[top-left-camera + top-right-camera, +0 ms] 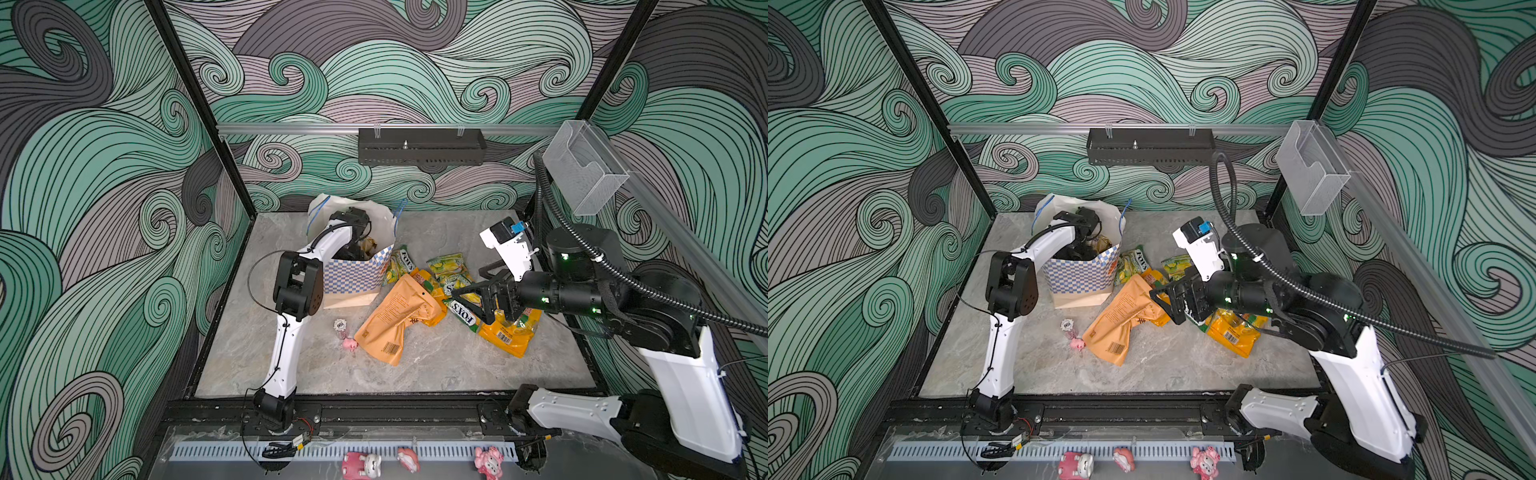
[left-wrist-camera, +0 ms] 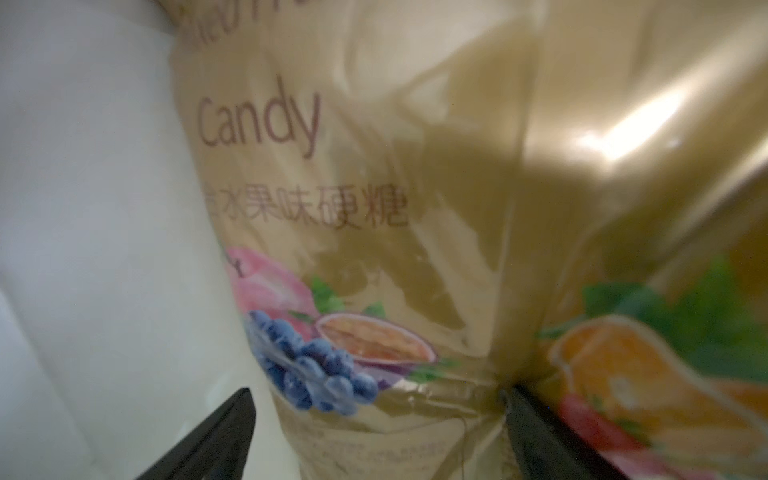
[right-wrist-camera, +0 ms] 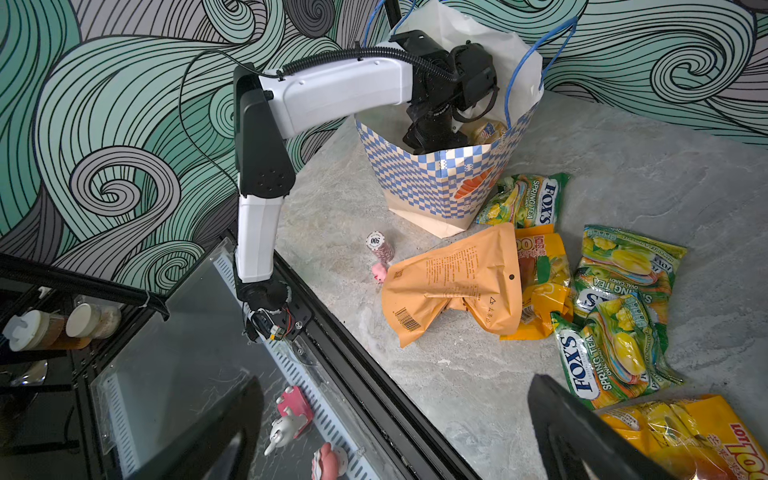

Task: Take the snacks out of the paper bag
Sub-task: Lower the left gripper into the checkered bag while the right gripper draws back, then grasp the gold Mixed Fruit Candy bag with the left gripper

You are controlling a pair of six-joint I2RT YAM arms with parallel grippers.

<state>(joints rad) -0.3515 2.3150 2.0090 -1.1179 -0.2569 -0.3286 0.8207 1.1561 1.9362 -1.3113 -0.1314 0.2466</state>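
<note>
The left gripper edges away from the tan pouch next, low inside the paper bag, and closes on the foil's fruit-printed lower part, since it stands between its fingers.
The cream paper bag with its blue checkered band stands upright at the back left in both top views. My left arm reaches down into it, so the bag's wall hides the fingers there. In the left wrist view my left gripper is open around the lower edge of a gold foil candy bag; one finger touches the foil, the other stands apart. On the table lie a tan-orange pouch, FOX'S bags and an orange-yellow bag. Above them my right gripper hangs open and empty.
A small white-capped bottle and a pink pig sit just left of the tan pouch. Three pink figurines lie on the front rail. A black shelf hangs on the back wall and a grey mesh box on the right wall.
</note>
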